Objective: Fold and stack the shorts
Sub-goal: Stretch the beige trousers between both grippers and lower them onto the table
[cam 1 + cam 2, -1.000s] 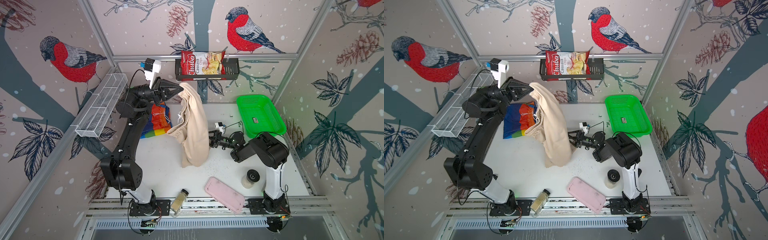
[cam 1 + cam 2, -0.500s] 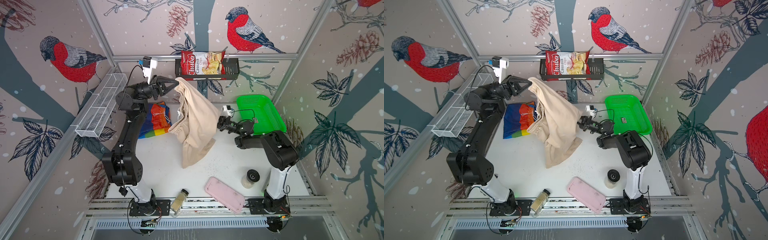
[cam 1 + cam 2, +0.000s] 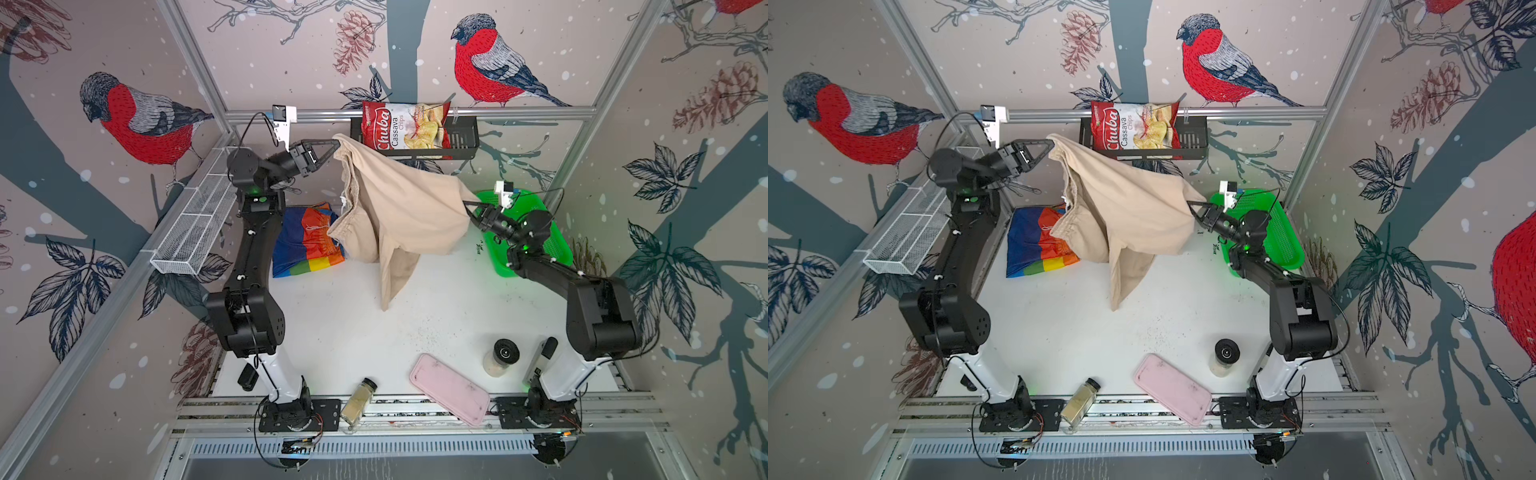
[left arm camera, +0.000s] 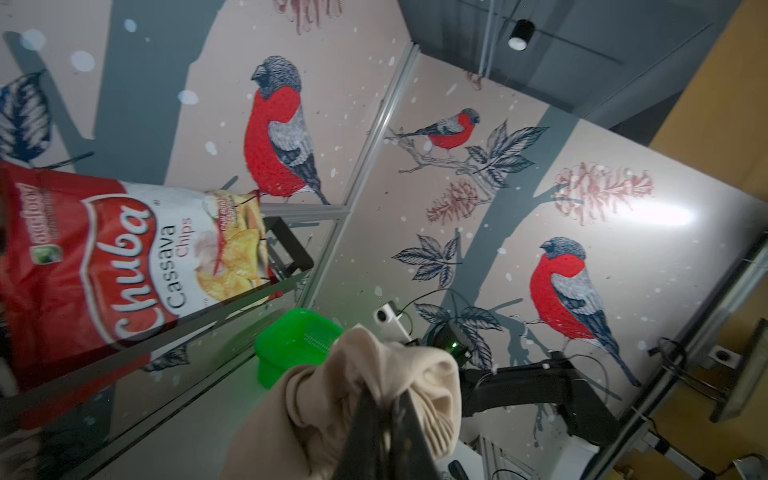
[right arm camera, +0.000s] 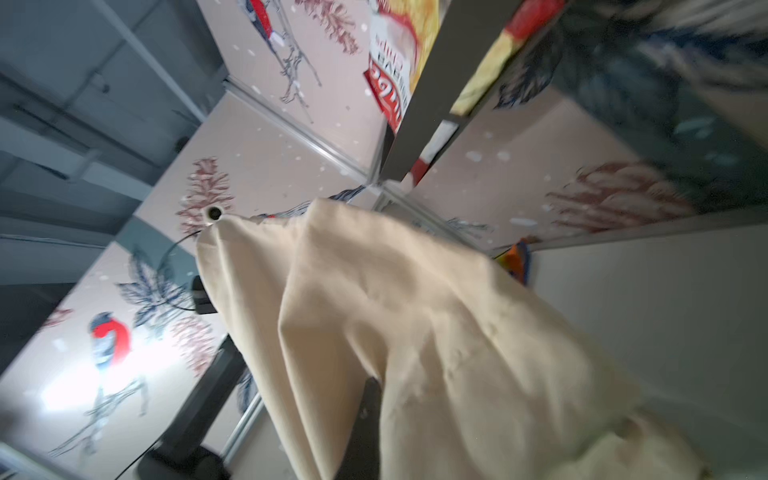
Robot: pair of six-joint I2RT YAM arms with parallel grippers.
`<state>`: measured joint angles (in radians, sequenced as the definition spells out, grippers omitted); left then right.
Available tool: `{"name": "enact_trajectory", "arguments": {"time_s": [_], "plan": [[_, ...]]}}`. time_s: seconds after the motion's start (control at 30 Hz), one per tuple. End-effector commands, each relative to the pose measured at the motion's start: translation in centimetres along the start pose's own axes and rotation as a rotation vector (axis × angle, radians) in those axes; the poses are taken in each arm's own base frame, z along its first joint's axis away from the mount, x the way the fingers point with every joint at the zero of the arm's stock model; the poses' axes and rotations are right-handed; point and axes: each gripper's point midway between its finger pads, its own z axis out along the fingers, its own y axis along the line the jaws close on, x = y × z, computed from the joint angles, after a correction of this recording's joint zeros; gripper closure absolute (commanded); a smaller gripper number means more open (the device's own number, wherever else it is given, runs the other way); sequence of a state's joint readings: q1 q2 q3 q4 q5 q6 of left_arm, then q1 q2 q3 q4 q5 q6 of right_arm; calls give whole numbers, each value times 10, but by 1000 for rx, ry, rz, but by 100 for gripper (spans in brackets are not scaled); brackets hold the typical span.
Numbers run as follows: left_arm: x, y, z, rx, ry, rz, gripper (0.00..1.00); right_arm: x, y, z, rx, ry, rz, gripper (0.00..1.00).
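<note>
Next, my right gripper will swing up, then lower back and release the beige shorts (image 3: 399,208) over the tabletop at the green basket's near edge (image 3: 516,290), because they hang sagging.
The beige shorts (image 3: 399,208) hang in the air, stretched between my two grippers, with one leg dangling down to the white table (image 3: 415,332). My left gripper (image 3: 336,143) is shut on their gathered waist, high at the back near the chip rack. In the left wrist view the cloth (image 4: 374,374) bunches round the closed jaws. My right gripper (image 3: 465,203) is shut on a far edge of the beige shorts, in front of the green basket. In the right wrist view the cloth (image 5: 415,311) drapes over the dark fingers (image 5: 368,399). The folded rainbow shorts (image 3: 307,241) lie on the table at the back left.
A green mesh basket (image 3: 557,249) stands at the back right. The black rack with a red chips bag (image 3: 405,126) hangs on the back rail. A white wire basket (image 3: 195,224) is on the left wall. Near the front edge lie a pink tray (image 3: 451,388), a spice jar (image 3: 358,401) and a black-lidded jar (image 3: 505,355).
My right gripper shut on the edge of the beige shorts and pulled it up and to the right. The left gripper moved farther back, so the cloth now spreads between them.
</note>
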<state>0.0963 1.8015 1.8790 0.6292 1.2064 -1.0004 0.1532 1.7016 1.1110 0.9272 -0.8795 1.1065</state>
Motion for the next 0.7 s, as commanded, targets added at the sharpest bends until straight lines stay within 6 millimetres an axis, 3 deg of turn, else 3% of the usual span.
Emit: {"name": "enact_trajectory", "arguments": {"time_s": [0.0, 0.1, 0.23, 0.33, 0.43, 0.47, 0.53, 0.63, 0.67], "plan": [[-10, 32, 7, -123, -27, 52, 100, -23, -16, 7, 230, 6, -203, 100], [-42, 16, 19, -31, -59, 70, 100, -71, 21, 10, 263, -79, -334, 100], [-75, -20, 22, 90, -135, 126, 98, -125, 80, -6, 311, -236, -498, 100], [-81, -42, 19, 116, -154, 172, 96, -146, 126, -28, 325, -366, -610, 100], [-65, -56, 15, 182, -109, 132, 100, -141, 145, -48, 341, -394, -677, 100], [-53, -58, 12, 210, -90, 104, 100, -132, 139, -51, 355, -374, -676, 100], [-18, -62, 0, 265, -73, 40, 100, -99, 107, -58, 404, -304, -620, 100], [45, -51, -21, 244, -100, -78, 100, -30, 32, -73, 504, -176, -444, 100], [65, -45, -26, 212, -96, -106, 100, -9, 16, -81, 531, -154, -393, 100]]}}
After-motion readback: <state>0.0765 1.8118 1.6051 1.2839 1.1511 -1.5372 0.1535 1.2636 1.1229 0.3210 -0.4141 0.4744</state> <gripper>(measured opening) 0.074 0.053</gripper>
